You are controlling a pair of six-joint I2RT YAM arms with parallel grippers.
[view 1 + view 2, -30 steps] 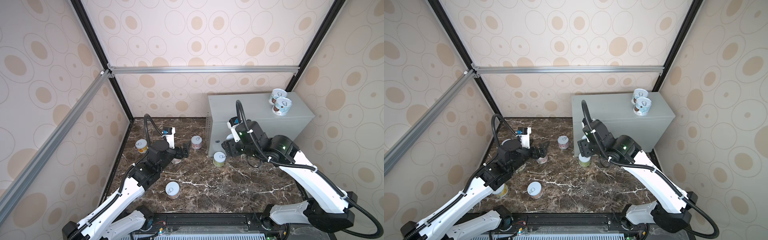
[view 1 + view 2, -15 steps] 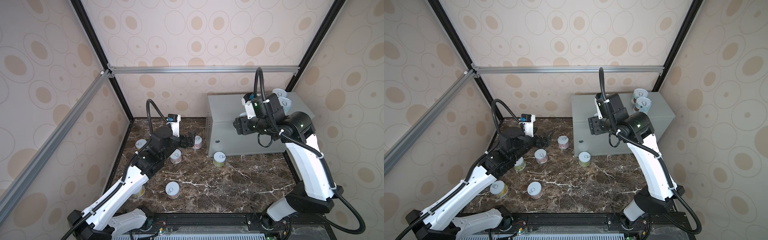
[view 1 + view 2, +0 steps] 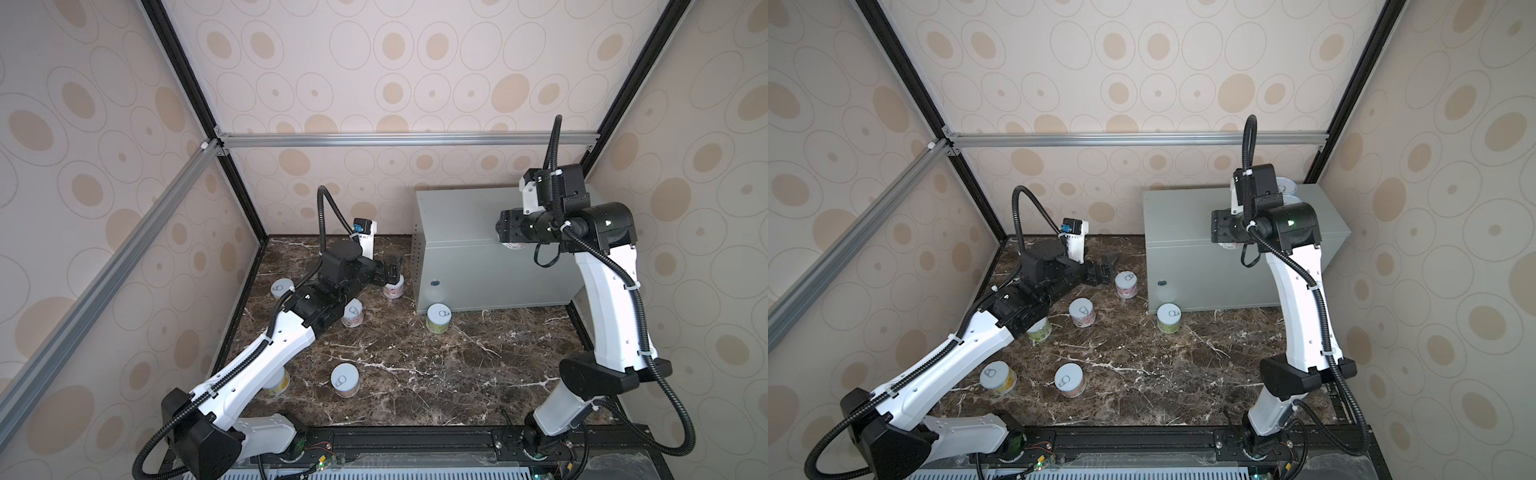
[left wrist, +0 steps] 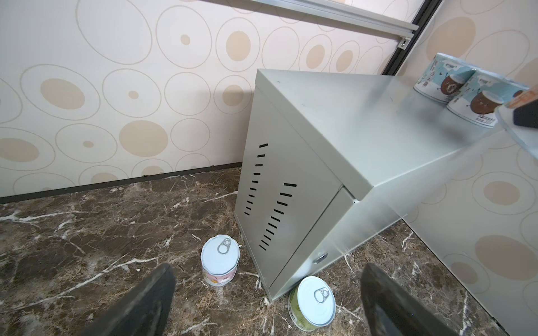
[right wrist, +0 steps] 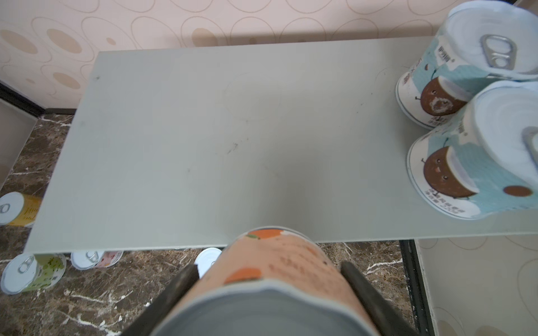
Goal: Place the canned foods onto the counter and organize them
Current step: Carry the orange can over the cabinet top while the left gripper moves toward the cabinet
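Observation:
The orange-labelled can [image 5: 276, 279] still hangs at the counter's front edge. The robot's right hand should next move outward and down onto the bare counter beside the light-blue cans and let go of the can there.
My right gripper [image 5: 269, 269] is shut on an orange-labelled can [image 5: 276, 279], held on its side just above the front edge of the grey counter [image 5: 203, 131]. In both top views it hangs at that front edge [image 3: 509, 232] [image 3: 1221, 226]. Two light-blue cans [image 5: 431, 93] [image 5: 465, 177] stand at the counter's far right end. My left gripper [image 4: 266, 273] is open high over the floor, its fingers wide apart, facing a pink can [image 4: 220, 263] and a green can [image 4: 313, 302] beside the counter's base.
Several more cans stand on the dark marble floor [image 3: 415, 374]: one [image 3: 353, 313] beside my left arm, one [image 3: 344, 379] near the front, a yellow one [image 3: 998, 376] at front left and another [image 3: 281, 286] by the left wall. Walls close in on three sides.
My right arm rose a little higher with the orange can and swung right to the counter's front edge. My left gripper reached further towards the pink can.

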